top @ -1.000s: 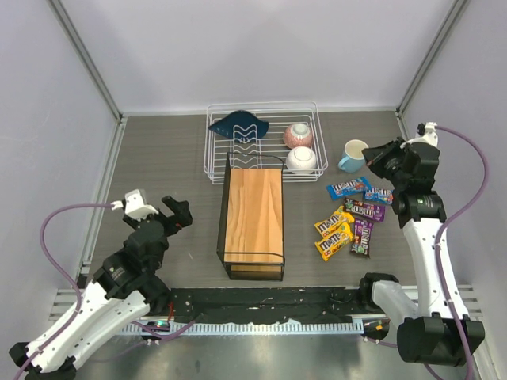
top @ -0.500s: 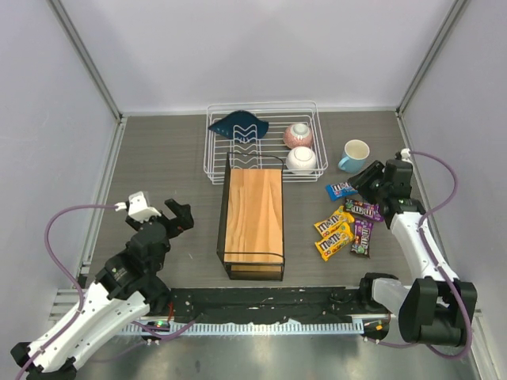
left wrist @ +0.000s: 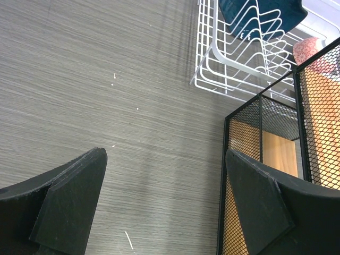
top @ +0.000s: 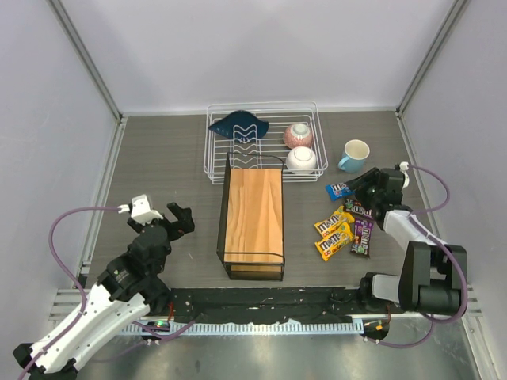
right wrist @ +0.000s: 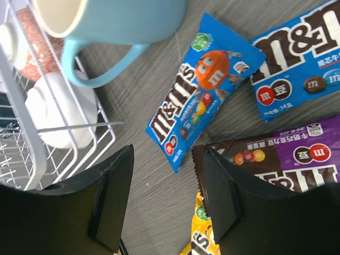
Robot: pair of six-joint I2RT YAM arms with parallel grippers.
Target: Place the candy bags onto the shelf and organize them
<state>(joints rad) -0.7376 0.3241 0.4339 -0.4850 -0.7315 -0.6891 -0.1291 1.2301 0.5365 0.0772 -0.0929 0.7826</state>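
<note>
I will lower my right gripper next and shift it along the blue bag onto its middle (top: 344, 190) (right wrist: 202, 93), because my fingers are only over the blue bag's near tip.
The shelf (top: 253, 214), a black mesh frame with a wooden top, stands mid-table; its mesh side (left wrist: 260, 133) shows in the left wrist view. Several candy bags lie to its right: a blue one (top: 339, 190) (right wrist: 204, 90), another blue (right wrist: 300, 58), a purple-brown one (top: 364, 210) (right wrist: 287, 164), two yellow (top: 333, 223) (top: 334, 242) and one more purple (top: 362, 237). My right gripper (top: 360, 190) (right wrist: 166, 153) hovers low and open over the near tip of the blue bag, holding nothing. My left gripper (top: 173, 219) (left wrist: 164, 154) is open over bare table left of the shelf.
A white wire dish rack (top: 218, 158) (left wrist: 223, 69) behind the shelf holds a dark blue plate (top: 240, 124) and two bowls (top: 299, 148). A light blue mug (top: 353, 154) (right wrist: 106, 21) stands just beyond the blue bags, close to my right gripper.
My right arm has come down and in toward the candy bags, and its jaws have gone from shut to open. My left arm has come down slightly.
</note>
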